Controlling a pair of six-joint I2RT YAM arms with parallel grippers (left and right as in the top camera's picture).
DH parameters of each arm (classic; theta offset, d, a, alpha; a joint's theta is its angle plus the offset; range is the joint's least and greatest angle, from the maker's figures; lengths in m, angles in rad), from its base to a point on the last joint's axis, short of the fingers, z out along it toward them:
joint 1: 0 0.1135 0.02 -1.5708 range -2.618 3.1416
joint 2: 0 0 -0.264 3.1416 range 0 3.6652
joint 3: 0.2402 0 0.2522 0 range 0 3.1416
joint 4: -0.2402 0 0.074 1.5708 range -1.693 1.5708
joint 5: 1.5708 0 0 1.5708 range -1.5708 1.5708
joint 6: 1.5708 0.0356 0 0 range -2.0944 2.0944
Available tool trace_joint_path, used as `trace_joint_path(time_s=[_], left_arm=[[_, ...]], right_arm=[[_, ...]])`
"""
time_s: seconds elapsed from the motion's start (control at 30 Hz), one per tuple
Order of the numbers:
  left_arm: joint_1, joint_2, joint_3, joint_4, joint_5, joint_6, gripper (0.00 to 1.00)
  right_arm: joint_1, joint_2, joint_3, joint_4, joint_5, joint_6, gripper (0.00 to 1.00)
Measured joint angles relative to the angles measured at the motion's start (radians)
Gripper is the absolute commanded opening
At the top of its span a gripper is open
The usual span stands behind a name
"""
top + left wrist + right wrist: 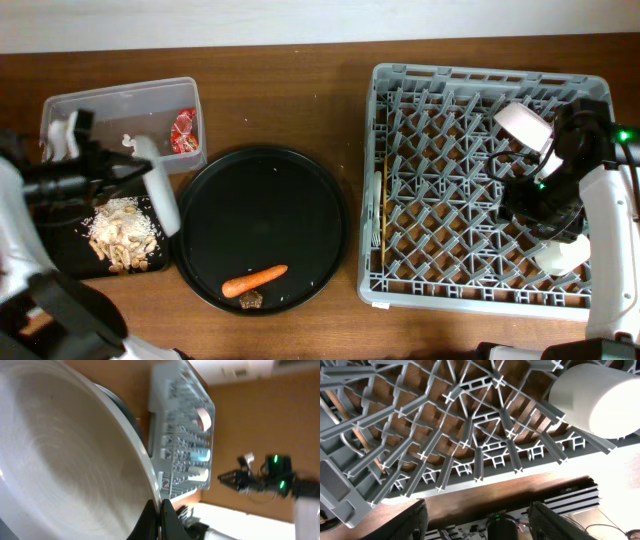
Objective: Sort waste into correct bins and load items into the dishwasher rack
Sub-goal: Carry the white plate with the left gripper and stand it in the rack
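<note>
Next I should swing my left gripper across and down to release the plate (165,205) in the rack's empty far wires, since they lie to its right in the overhead view.
My left gripper (143,172) is shut on the rim of the white plate (165,205) and holds it tilted on edge over the flat black tray (70,255), where beige food scraps (120,232) lie. In the left wrist view the plate (65,455) fills the left half of the frame with the jaws (161,516) pinching its edge. The clear tub (110,108) holds the red wrapper (185,130) and a white napkin (135,143). My right gripper (487,515) is open and empty over the grey rack (450,185), near the white cup (600,397).
The round black tray (290,190) holds the carrot (255,281) and a small brown lump (250,299). In the rack are the pink-white bowl (525,122), a white cup (560,255), and chopsticks (386,205) with the fork (377,215) along its left side.
</note>
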Motion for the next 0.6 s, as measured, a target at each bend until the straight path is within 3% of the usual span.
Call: trace_joint_path(time_s=[0.07, 0.1, 0.23, 0.37, 0.4, 0.47, 0.6], left_arm=[[-0.182, -0.09, 0.005, 0.148, 0.049, -0.044, 0.0], [-0.282, -0.101, 0.005, 0.292, 0.045, -0.122, 0.0], [-0.762, -0.09, -0.001, 0.849, -0.181, -0.548, 0.0], [-1.065, 0.058, 0.005, 1.38, -0.303, -0.775, 0.0], [-1.087, 0.091, -0.002, 1.454, -0.3, -0.814, 0.0], [-1.132, 0.237, 0.003, 1.765, -0.254, -0.918, 0.0], [-1.148, 0.368, 0.003, 1.828, -0.22, -1.021, 0.0]], right_arm=[[0.0, 0.0, -0.001, -0.027, 0.03, 0.005, 0.67], [-0.005, 0.0, -0.001, -0.034, 0.054, 0.015, 0.67], [-0.043, 0.0, -0.003, -0.033, 0.079, 0.031, 0.67], [-0.043, 0.0, -0.003, -0.033, 0.079, 0.031, 0.67], [-0.043, 0.0, -0.003, -0.032, 0.079, 0.031, 0.67], [-0.043, 0.0, -0.006, -0.03, 0.079, 0.031, 0.67], [-0.043, 0.0, -0.006, -0.027, 0.079, 0.031, 0.67]])
